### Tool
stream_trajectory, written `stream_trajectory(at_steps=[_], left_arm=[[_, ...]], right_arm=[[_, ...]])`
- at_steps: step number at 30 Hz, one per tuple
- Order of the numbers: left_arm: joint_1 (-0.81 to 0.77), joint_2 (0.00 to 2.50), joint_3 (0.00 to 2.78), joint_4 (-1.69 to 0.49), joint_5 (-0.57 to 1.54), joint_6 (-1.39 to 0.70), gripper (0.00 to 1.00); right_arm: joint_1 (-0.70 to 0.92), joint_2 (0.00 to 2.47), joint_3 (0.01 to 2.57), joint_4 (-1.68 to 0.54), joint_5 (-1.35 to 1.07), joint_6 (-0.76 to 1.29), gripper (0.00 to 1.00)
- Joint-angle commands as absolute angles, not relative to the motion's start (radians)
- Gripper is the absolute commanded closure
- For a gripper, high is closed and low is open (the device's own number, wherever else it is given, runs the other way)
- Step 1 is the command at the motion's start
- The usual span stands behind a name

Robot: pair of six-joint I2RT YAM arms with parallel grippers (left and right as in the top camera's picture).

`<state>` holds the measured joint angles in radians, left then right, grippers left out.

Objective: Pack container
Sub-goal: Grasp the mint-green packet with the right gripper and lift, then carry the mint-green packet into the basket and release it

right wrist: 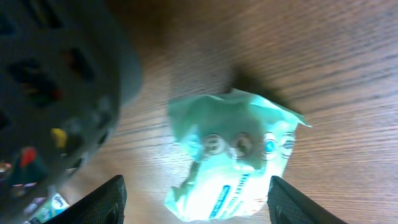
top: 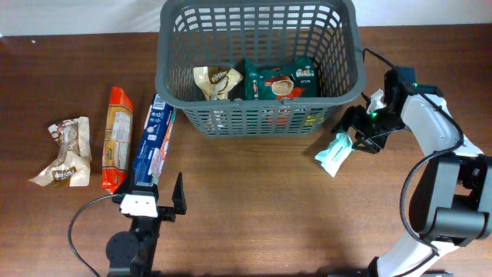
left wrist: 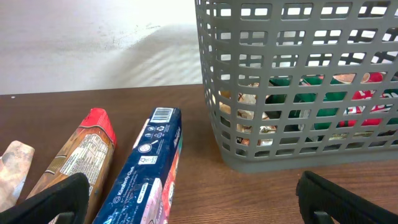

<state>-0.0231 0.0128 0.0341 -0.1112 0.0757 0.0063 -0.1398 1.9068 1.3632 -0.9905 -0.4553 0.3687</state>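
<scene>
The mint-green packet [top: 335,155] lies on the table between my open fingers, clear of the basket [top: 258,115]. I will move my right gripper down onto it and close.
The dark grey slotted basket [top: 258,115] stands at the back centre of the table and holds a beige snack packet [top: 217,81] and a green packet [top: 280,80]. It also shows in the left wrist view [left wrist: 298,87] and at the left of the right wrist view [right wrist: 56,81]. My right gripper [top: 356,129] is open just right of the basket, above a mint-green packet [top: 335,155] lying on the table, which shows between its fingers in the right wrist view [right wrist: 233,155]. My left gripper [top: 154,201] is open and empty at the front left, by a blue box [top: 152,138].
Left of the basket lie the blue box [left wrist: 146,168], an orange-red packet [top: 117,137] [left wrist: 78,155] and a crumpled brown-and-white packet [top: 67,152]. A black cable [top: 81,231] loops by the left arm's base.
</scene>
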Motion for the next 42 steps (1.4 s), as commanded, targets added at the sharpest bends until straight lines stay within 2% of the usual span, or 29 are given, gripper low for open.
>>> stream_trajectory(at_steps=[1,11,12,13,14,15,16,22,29,32,37,42], left_arm=[[-0.023,0.005,0.027,-0.109,0.083,0.004,0.01],[-0.023,0.005,0.027,-0.109,0.083,0.004,0.01],[-0.023,0.005,0.027,-0.109,0.083,0.004,0.01],[-0.023,0.005,0.027,-0.109,0.083,0.004,0.01],[-0.023,0.005,0.027,-0.109,0.083,0.004,0.01],[-0.023,0.005,0.027,-0.109,0.083,0.004,0.01],[-0.023,0.005,0.027,-0.109,0.083,0.004,0.01],[-0.023,0.005,0.027,-0.109,0.083,0.004,0.01],[-0.023,0.005,0.027,-0.109,0.083,0.004,0.01],[-0.023,0.005,0.027,-0.109,0.083,0.004,0.01],[-0.023,0.005,0.027,-0.109,0.083,0.004,0.01],[-0.023,0.005,0.027,-0.109,0.083,0.004,0.01]], right_arm=[[-0.153,1.887,1.319,-0.993,-0.378,0.349,0.3],[-0.171,1.887,1.174,-0.881,-0.397,0.357,0.3],[-0.172,1.887,1.171,-0.873,-0.396,0.356,0.36],[-0.174,1.887,1.171,-0.868,-0.396,0.357,0.46],[-0.179,1.887,1.171,-0.859,-0.396,0.361,0.6],[-0.187,1.887,1.171,-0.853,-0.392,0.379,0.83],[-0.194,1.887,1.171,-0.847,-0.392,0.389,0.96],[-0.299,1.886,1.174,-0.785,-0.442,0.406,0.96],[-0.475,1.846,1.261,-0.73,-0.693,0.392,0.96],[-0.514,1.796,1.324,-0.693,-0.837,0.325,0.96],[-0.507,1.68,1.504,-0.661,-1.075,0.213,0.96],[-0.42,1.552,1.752,-0.661,-1.103,0.064,0.96]])
